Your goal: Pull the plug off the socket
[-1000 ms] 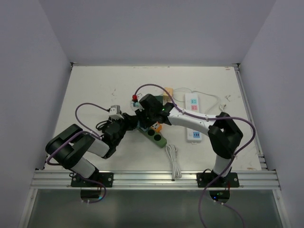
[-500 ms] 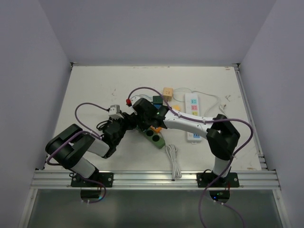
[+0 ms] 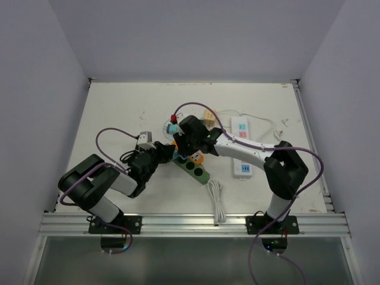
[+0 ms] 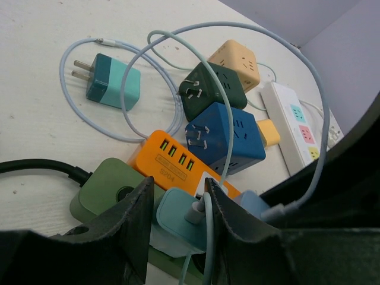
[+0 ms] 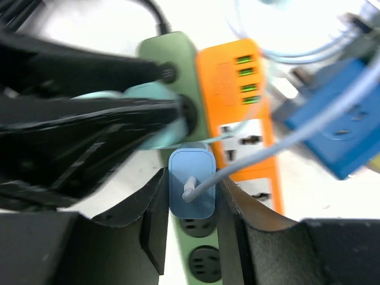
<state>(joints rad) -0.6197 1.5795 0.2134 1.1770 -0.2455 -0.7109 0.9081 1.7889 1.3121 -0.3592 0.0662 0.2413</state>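
The light blue plug [image 5: 191, 181] should go on the tabletop [image 5: 355, 198] beside the blue cube, where the tabletop is bare. My right gripper will next move up, go across the orange USB strip, then move down and release it.
A green power strip [image 3: 196, 171] lies at the table's middle, also in the left wrist view [image 4: 104, 184] and the right wrist view [image 5: 202, 249]. A teal plug [image 4: 178, 221] stands on it, and my left gripper [image 4: 178, 202] is shut on its sides, with its cable against the right finger. Right beside it is a light blue plug [image 5: 191, 181] with a pale cable, over a socket of the strip. My right gripper [image 5: 190, 196] is shut on it. Whether either plug's pins are still in the sockets is hidden. From above, both grippers [image 3: 168, 153] [image 3: 185, 147] meet over the strip's far end.
An orange USB strip [image 4: 172, 157] lies against the green strip. Behind it stand blue [image 4: 222, 139], dark green [image 4: 208, 89] and tan [image 4: 237, 59] cube adaptors, a loose teal charger [image 4: 113, 80] and a white power strip [image 3: 240, 145]. A white coiled cable [image 3: 217, 199] lies nearer the front.
My right wrist swung left over the strip, then back right and a little farther away. The left arm has hardly moved.
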